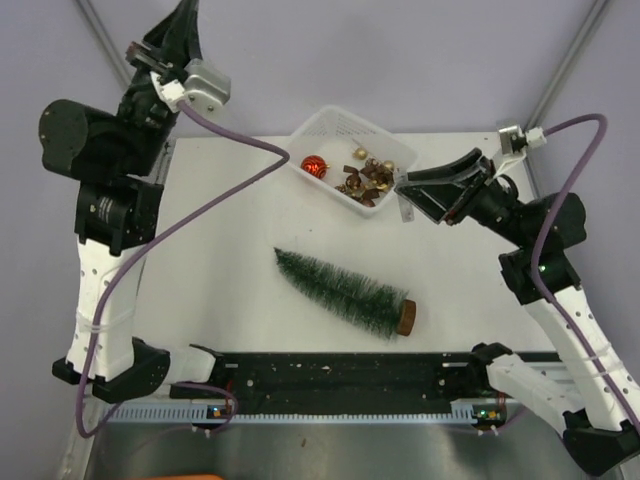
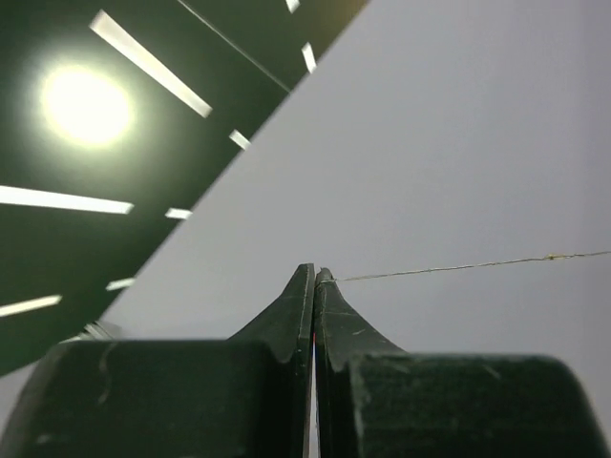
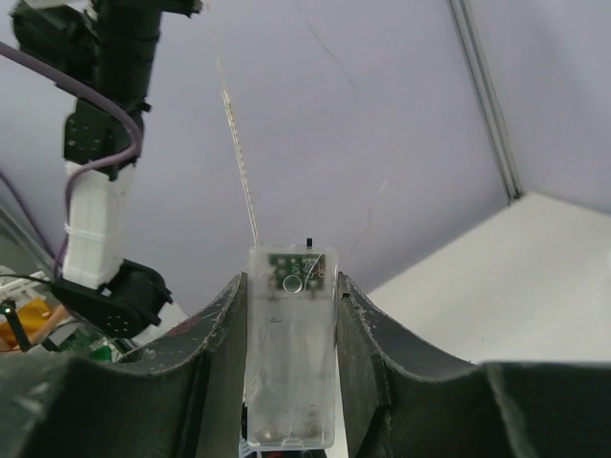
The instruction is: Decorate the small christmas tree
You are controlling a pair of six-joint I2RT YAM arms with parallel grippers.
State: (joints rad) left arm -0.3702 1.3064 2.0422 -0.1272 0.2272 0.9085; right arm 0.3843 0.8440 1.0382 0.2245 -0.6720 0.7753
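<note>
I will next move my right gripper back and down over the base end of the tree, to the near side of the tree.
The small christmas tree point(image 1: 345, 292) lies on its side in the middle of the table, tip to the left, brown disc base to the right. Raised high at the back left, my left gripper point(image 1: 186, 18) is shut on a thin light wire point(image 2: 458, 267), pinched at its fingertips point(image 2: 315, 275). My right gripper point(image 1: 407, 188) hovers beside the basket and is shut on a clear battery box point(image 3: 291, 343), which fills the gap between its fingers point(image 3: 291, 286). The wire point(image 3: 239, 153) runs up from the box toward the left arm point(image 3: 105, 114).
A white basket point(image 1: 340, 125) stands at the back of the table. It holds a red bauble point(image 1: 314, 166) and gold ornaments point(image 1: 365, 178). A black rail point(image 1: 340, 375) runs along the near edge between the arm bases.
</note>
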